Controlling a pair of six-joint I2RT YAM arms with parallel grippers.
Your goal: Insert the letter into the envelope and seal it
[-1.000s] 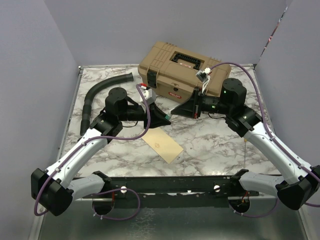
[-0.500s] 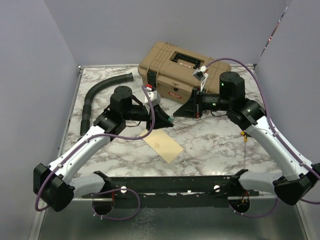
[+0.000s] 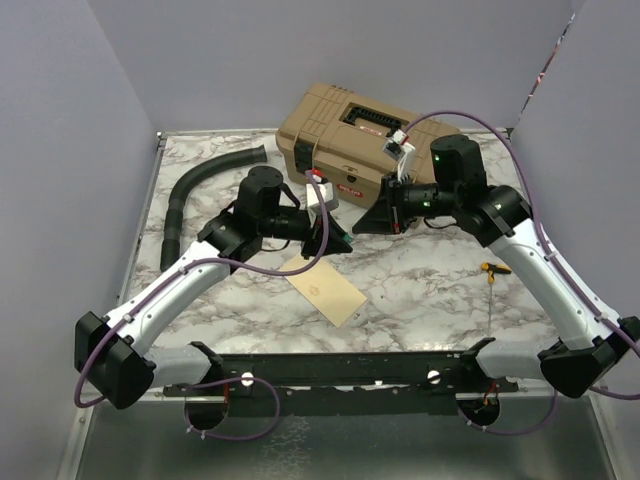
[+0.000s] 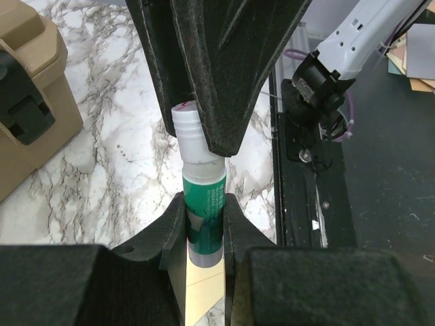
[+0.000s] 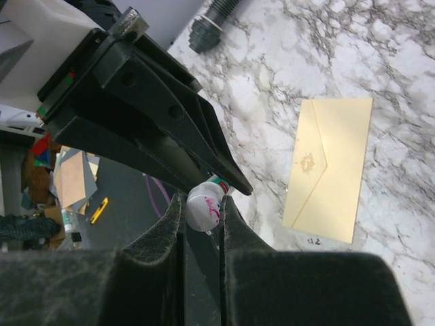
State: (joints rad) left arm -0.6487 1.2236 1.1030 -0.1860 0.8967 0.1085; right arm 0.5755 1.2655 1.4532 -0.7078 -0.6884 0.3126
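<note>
My left gripper should move outward and down onto the bare marble before the toolbox to release the glue stick, since this spot is clear of the envelope.
A pale yellow envelope (image 3: 325,288) lies flat on the marble table, flap folded down (image 5: 329,170). The letter is out of view. Above the table my two grippers meet tip to tip on a glue stick (image 4: 204,197). My left gripper (image 3: 340,241) (image 4: 204,204) is shut on its green body. My right gripper (image 3: 358,226) (image 5: 200,204) is shut on its white cap (image 5: 204,208). The stick hangs in the air just beyond the envelope's far end; a strip of the envelope (image 4: 204,292) shows between the left jaws.
A tan toolbox (image 3: 350,135) stands at the back of the table, close behind both grippers. A black ribbed hose (image 3: 195,190) curves along the back left. A small yellow tool (image 3: 490,270) lies at the right. A black rail (image 3: 340,370) runs along the near edge.
The left wrist has shifted right and rolled, and the right wrist has drawn back a little. Both grippers stay joined on the glue stick. The envelope has not moved.
</note>
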